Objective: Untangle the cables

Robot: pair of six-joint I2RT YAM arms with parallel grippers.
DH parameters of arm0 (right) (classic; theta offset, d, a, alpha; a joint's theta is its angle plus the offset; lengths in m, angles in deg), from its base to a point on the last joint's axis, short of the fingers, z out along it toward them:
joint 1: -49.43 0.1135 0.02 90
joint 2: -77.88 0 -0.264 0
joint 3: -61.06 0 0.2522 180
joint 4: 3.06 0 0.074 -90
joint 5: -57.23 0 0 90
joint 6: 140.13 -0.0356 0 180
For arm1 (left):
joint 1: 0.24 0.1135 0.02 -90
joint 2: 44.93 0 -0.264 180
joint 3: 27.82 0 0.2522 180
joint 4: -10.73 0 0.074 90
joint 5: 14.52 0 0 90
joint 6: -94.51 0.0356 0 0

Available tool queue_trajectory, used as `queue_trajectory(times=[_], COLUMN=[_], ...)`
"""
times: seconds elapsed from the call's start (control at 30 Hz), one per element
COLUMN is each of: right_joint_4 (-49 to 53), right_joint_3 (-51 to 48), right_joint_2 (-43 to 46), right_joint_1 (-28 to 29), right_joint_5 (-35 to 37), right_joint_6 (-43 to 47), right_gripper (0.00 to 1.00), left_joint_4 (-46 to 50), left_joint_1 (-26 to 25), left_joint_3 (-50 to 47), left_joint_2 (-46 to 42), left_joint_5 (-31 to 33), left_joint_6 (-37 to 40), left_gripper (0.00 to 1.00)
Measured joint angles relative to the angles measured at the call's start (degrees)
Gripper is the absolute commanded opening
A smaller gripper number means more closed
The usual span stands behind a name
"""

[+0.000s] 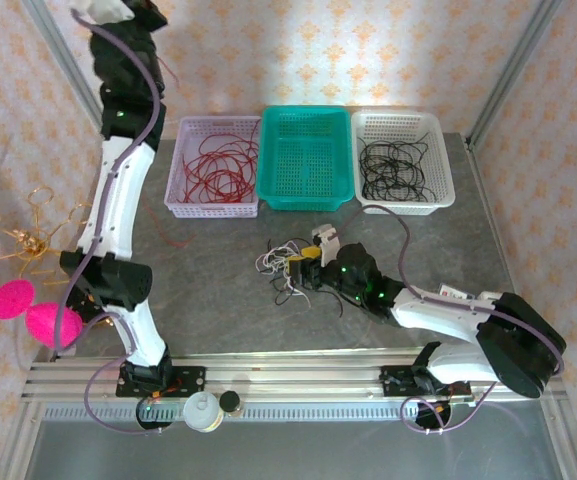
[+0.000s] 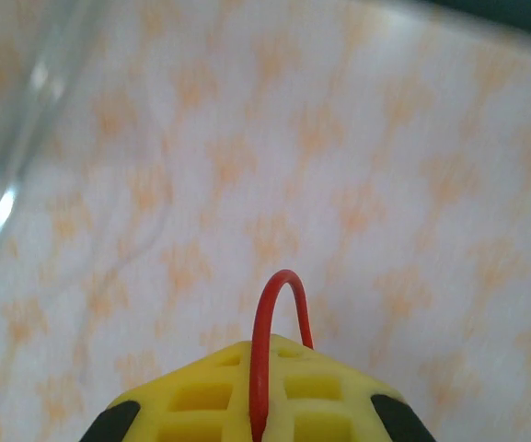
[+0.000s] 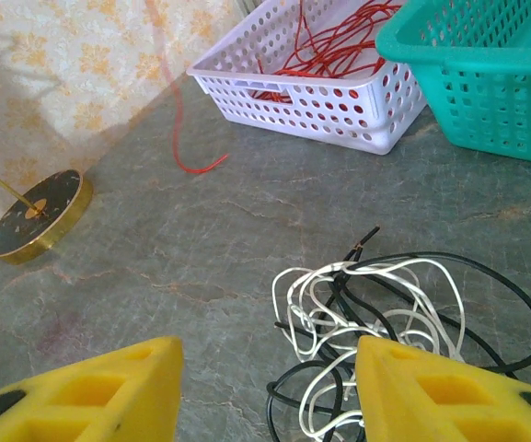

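Note:
Red cables already lie inside the lilac basket (image 1: 216, 170). So next I will lower my left gripper from its raised spot to the basket and release the red cable over it.
My left gripper (image 2: 258, 359) is raised high at the back left (image 1: 108, 10), its yellow fingers shut on a red cable (image 2: 265, 313) that arches over the fingertips. That cable's loose end lies on the table (image 3: 196, 168) beside the lilac basket. A clump of white and black cables (image 3: 375, 313) lies mid-table (image 1: 280, 268). My right gripper (image 3: 265, 396) hovers low over it (image 1: 306, 264), open, with the clump's left part between the yellow fingers (image 3: 90, 391) and its right part under the right one.
Three baskets stand in a row at the back: lilac (image 1: 213, 208) holding red cables, teal (image 1: 308, 200), and white (image 1: 403, 205) holding black cables. A gold wire ornament (image 1: 23, 238) on a black disc base (image 3: 40, 216) and pink balls (image 1: 28, 310) sit at the left.

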Motion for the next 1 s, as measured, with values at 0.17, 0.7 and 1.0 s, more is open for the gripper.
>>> queue_trajectory(times=[0.17,0.7,1.0], right_joint_4=[0.0,1.3,1.5], right_joint_3=[0.0,0.0,0.0], right_joint_2=[-0.8,-2.8,-2.8], right_joint_1=[0.0,0.0,0.0], right_joint_5=[0.3,0.4,0.8], right_joint_6=[0.0,-0.4,-1.9], right_gripper=[0.51,0.47,0.47], left_joint_4=[1.1,2.6,4.1], left_joint_1=[-0.1,-1.8,-2.0], left_joint_3=[-9.8,-31.7,-40.5], left_joint_2=[0.4,6.9,10.9], left_joint_5=[-1.6,-5.2,-9.7], left_joint_6=[-3.9,-15.6,-17.2], left_gripper=[0.00,0.09,0.83])
